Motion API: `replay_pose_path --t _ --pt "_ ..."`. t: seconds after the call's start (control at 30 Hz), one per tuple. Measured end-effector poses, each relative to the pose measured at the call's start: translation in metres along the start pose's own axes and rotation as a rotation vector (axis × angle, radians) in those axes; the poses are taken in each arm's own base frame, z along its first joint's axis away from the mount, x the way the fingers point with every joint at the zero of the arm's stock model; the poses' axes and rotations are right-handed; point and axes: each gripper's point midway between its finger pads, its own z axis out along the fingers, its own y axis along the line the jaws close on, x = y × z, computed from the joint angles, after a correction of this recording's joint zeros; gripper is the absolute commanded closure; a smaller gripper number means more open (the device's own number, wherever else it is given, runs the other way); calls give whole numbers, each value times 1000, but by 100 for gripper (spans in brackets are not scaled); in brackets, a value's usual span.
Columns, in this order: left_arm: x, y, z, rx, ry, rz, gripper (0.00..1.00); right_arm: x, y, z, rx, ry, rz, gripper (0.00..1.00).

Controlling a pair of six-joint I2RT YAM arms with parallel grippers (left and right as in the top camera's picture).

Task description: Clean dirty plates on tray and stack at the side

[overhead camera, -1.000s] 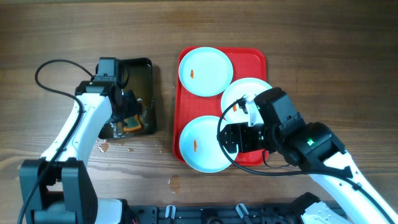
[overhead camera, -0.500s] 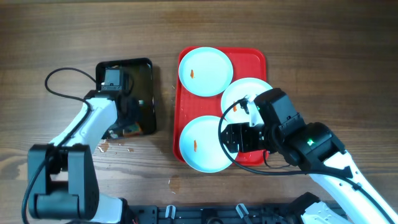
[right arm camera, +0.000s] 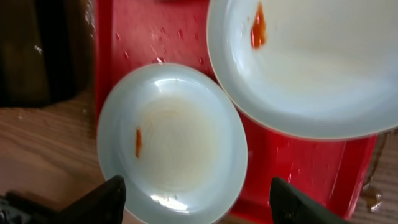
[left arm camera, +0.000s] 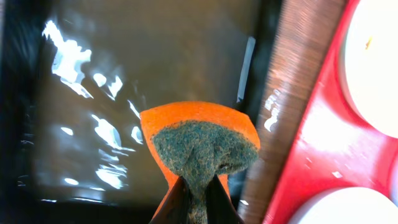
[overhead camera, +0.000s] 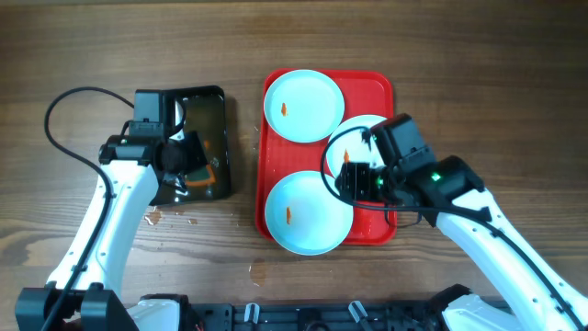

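An orange smear marks the near plate, so next my left gripper needs to wipe the sponge (left arm camera: 202, 146) across that plate, then return over the black tray's water (left arm camera: 106, 158) to release it.
The red tray (overhead camera: 372, 87) holds three pale plates: a far one (overhead camera: 303, 106), a near one (overhead camera: 308, 211) and a right one (overhead camera: 354, 133) partly under my right arm. Each has a small orange smear. My right gripper (overhead camera: 345, 180) hovers open and empty over the near plate's right rim. In the right wrist view it (right arm camera: 199, 205) straddles the near plate (right arm camera: 171, 143), with the right plate (right arm camera: 305, 62) beyond. My left gripper (overhead camera: 200, 171) is shut on an orange sponge (left arm camera: 202, 146) with a green scouring face, held over the black tray.
The smaller black tray (overhead camera: 197, 101) holds water and stands left of the red tray; it also shows in the left wrist view (left arm camera: 124, 74). Water drops lie on the wood (overhead camera: 170, 219) near its front edge. The red tray's left edge (left arm camera: 311, 143) is close to the sponge.
My left gripper has shifted slightly right and away with the sponge in the black tray. My right gripper has moved from over the near plate toward the tray's middle.
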Motion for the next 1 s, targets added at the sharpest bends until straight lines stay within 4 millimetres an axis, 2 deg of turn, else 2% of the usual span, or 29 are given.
replay_pose_path --t 0.07,0.13,0.17,0.2,0.23,0.33,0.47,0.6,0.73,0.87,0.93,1.0 --pt "11 -19 -1 82 46 23 96 15 -6 15 18 88 24 34" --pt "30 -47 -6 151 88 93 96 37 -24 44 64 196 76 37" --pt "45 -64 -13 185 114 149 96 48 -33 64 83 246 94 42" --pt "55 -74 -17 202 131 183 96 56 -39 77 95 275 109 51" --pt "63 -80 -20 214 148 204 96 59 -43 85 102 292 121 65" --pt "83 -91 -23 223 195 232 96 59 -45 103 98 305 134 94" --pt "108 -113 -27 241 236 270 96 56 -40 104 82 293 179 96" --pt "118 -126 -21 248 255 275 96 55 -40 104 87 289 212 96" --pt "122 -144 5 253 271 295 96 55 -40 104 90 288 227 96" --pt "142 -166 54 240 320 341 96 55 -41 104 91 290 228 96" --pt "154 -165 68 212 355 355 96 55 -40 103 90 290 228 96" --pt "151 -166 74 192 341 364 96 54 -40 102 94 288 231 96"
